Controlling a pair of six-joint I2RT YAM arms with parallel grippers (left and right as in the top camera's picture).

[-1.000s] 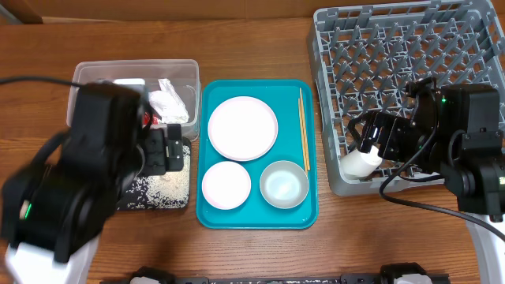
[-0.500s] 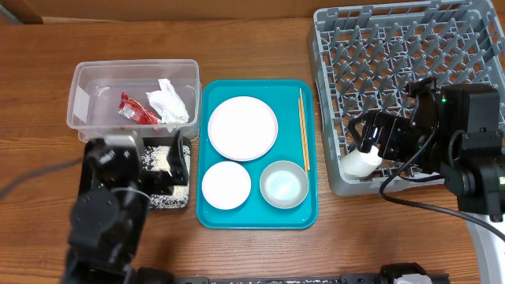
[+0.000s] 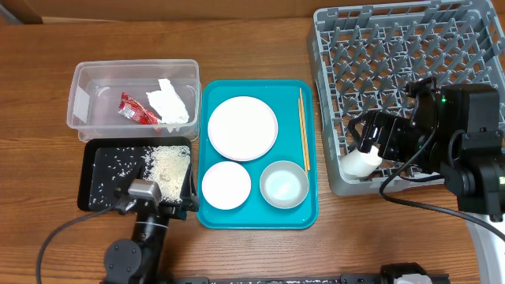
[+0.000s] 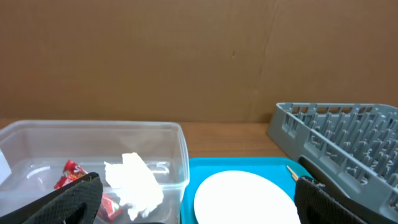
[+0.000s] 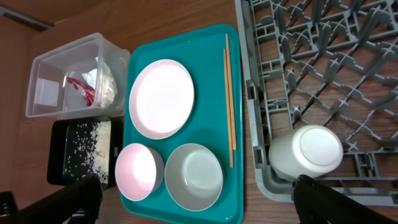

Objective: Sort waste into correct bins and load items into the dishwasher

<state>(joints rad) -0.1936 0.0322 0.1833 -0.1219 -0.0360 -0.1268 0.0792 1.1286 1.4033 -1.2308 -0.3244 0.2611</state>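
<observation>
My right gripper goes down to the closer white bowl's rack-side rim [image 3: 307, 184] [image 5: 221, 173] on the teal tray next, since the cup already lies in the rack.
The clear tub [image 3: 87, 102] holds the red sauce packet [image 3: 134, 109] and the crumpled napkin [image 3: 172, 102]. Rice [image 3: 170, 166] lies in the black tray [image 3: 84, 180]. The large plate [image 3: 243, 128], two bowls [image 3: 226, 185] [image 3: 284, 184] and the chopsticks [image 3: 303, 130] sit on the teal tray. The white cup [image 3: 359, 162] lies at the front left corner of the dish rack [image 3: 410, 71]. My left gripper [image 3: 158, 207] is open and empty at the black tray's front edge. My right gripper [image 3: 364, 140] is open high above the table, well away from the cup [image 5: 308, 152].
The teal serving tray [image 3: 256, 217] lies between the bins and the rack. The rack's pegs stand in a grid across its whole floor. Bare wooden table shows along the front and left. A brown cardboard wall stands behind the table in the left wrist view [image 4: 186, 56].
My left arm has drawn back from over the tub and black tray toward the table's front edge, uncovering both. The right arm and the cup have not moved.
</observation>
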